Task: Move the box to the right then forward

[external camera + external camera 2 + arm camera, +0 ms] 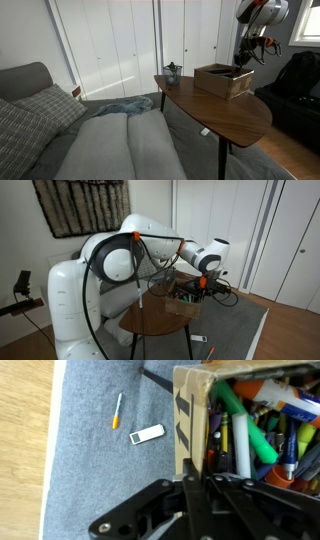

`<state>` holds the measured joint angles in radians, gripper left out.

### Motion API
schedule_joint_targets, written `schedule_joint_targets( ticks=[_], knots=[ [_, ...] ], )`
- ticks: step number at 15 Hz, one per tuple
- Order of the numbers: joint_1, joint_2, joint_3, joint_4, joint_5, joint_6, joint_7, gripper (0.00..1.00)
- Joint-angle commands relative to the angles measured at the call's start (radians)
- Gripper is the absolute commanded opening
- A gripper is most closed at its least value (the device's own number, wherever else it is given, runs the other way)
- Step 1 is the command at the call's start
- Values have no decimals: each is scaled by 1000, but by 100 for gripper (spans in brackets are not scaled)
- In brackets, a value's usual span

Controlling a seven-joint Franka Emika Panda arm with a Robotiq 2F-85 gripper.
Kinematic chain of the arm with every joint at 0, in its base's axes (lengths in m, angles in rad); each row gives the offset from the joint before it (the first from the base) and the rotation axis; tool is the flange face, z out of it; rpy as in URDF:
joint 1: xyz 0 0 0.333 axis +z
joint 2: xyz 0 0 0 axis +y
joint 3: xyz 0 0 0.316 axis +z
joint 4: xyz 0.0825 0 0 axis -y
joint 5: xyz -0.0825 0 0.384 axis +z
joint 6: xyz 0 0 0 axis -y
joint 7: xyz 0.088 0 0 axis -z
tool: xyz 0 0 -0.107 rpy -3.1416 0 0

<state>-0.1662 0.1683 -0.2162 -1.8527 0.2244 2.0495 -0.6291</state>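
My gripper will next slide the side of the box that it is holding outward and release the box beside the dark glass-like object (pixel 186 82), because the tabletop there is free.
The box (pixel 222 80) is a shallow tan cardboard box on the round wooden table (pixel 215 118), and it shows in both exterior views (pixel 184 305). In the wrist view its wall (pixel 191 415) runs up the middle, with several markers and pens (pixel 250 430) inside, green and dark ones among them. My gripper (pixel 196 478) is shut on that wall, one finger inside the box and one outside. In an exterior view the gripper (pixel 245 62) hangs over the box's far end, and it also shows in the other exterior view (pixel 204 286).
A small dark glass-like object (pixel 172 72) stands near the table's back edge. A grey couch with cushions (pixel 60 130) lies beside the table. On the grey carpet below lie a white stick-shaped item (pixel 147 434) and an orange pen (pixel 117 412).
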Motion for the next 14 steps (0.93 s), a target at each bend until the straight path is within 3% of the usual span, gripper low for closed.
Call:
schedule_joint_targets(
  ticks=[1, 14],
  knots=[
    [-22, 37, 44, 91, 7, 10, 29, 2],
    [-46, 282, 119, 454, -2, -104, 184, 2]
  ],
)
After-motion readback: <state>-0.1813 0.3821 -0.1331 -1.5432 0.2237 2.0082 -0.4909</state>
